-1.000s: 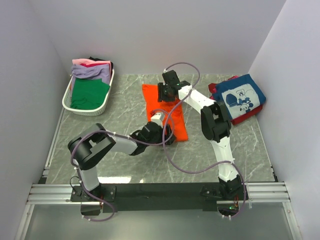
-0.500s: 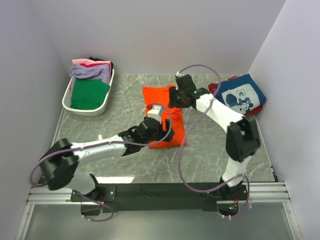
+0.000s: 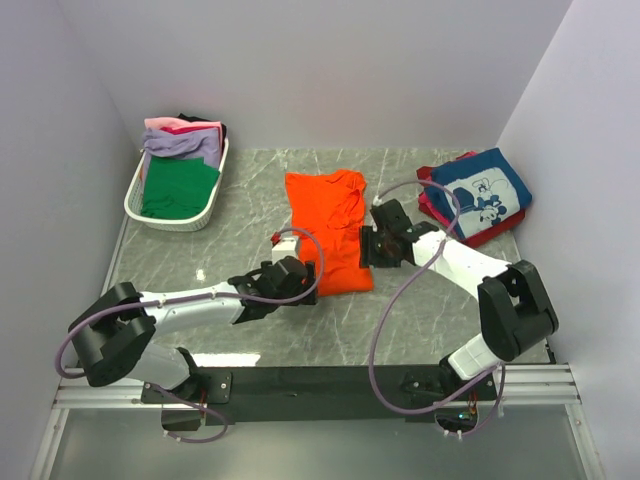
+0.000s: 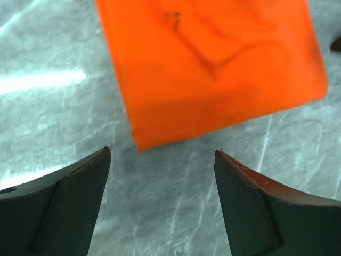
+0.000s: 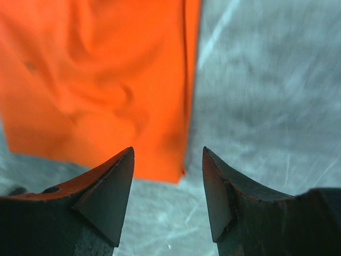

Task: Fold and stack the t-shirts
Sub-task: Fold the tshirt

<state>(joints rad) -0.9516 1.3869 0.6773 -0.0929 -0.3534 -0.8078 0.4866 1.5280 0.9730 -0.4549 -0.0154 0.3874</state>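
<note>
I should next move my right gripper down and back around the orange t-shirt's near corner (image 3: 370, 289) (image 5: 178, 176) on this side to close, because that corner is below and slightly back.
A bright orange t-shirt (image 3: 325, 230) lies folded into a long strip at the table's middle. My left gripper (image 3: 300, 280) sits at its near left corner, open, with only bare table between the fingers; that corner of the orange t-shirt (image 4: 213, 69) shows just beyond the left gripper (image 4: 162, 154). My right gripper (image 3: 370, 248) is at the strip's right edge, open. In the right wrist view the orange t-shirt (image 5: 101, 80)'s near right corner reaches in between the right gripper's open fingers (image 5: 168, 152). A navy blue t-shirt (image 3: 485, 195) with a white cartoon print lies folded on a red one (image 3: 437, 207) at the far right.
A white slatted basket (image 3: 133, 200) at the far left holds green (image 3: 178, 188), lavender (image 3: 182, 145), pink (image 3: 168, 125) and black (image 3: 205, 122) shirts. White walls close in the left, back and right sides. Purple cables loop over both arms.
The right gripper came from the shirt's far end down to its right edge. The left gripper drew back to the near left corner. Both jaws widened, and the shirt lies loose on the table.
</note>
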